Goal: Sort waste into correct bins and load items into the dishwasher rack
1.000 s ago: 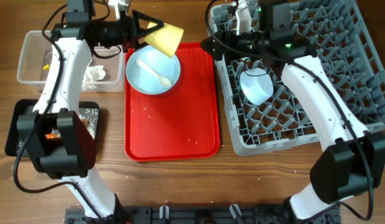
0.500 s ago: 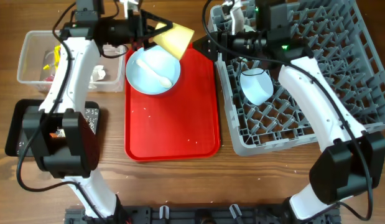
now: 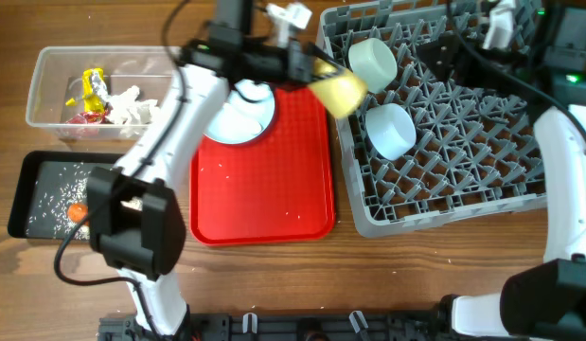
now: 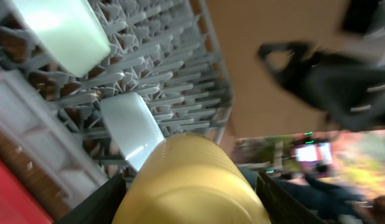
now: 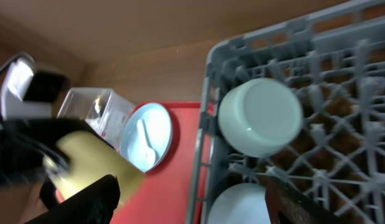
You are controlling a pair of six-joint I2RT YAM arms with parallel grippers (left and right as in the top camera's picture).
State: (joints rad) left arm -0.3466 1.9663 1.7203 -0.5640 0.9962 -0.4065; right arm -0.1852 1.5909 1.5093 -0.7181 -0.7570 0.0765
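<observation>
My left gripper should next bring the cup back past the pale bowls, and then it should turn and lower the cup at the rack's near end (image 3: 398,187).
My left gripper (image 3: 314,78) is shut on the yellow cup (image 3: 338,92) and holds it on its side over the left edge of the grey dishwasher rack (image 3: 463,180). In the left wrist view the cup (image 4: 192,180) fills the space between the fingers (image 4: 192,214). Two pale bowls (image 3: 373,59) (image 3: 390,130) lie in the rack. The light blue plate (image 3: 238,116) with the white spoon (image 5: 145,140) sits on the red tray. My right gripper (image 5: 192,208) is open and empty above the rack's back, and also shows in the overhead view (image 3: 446,55).
The flat red tray (image 3: 264,199) lies left of the rack. The clear tub (image 3: 46,90) at back left holds yellow and red wrappers (image 3: 92,90) and a white napkin (image 3: 132,106). The black tray (image 3: 46,180) holds rice grains and the orange carrot (image 3: 77,212).
My left arm has swung right, carrying the yellow cup from above the plate to the rack's left edge. My right arm has drawn back to the right, away from the rack's left side.
</observation>
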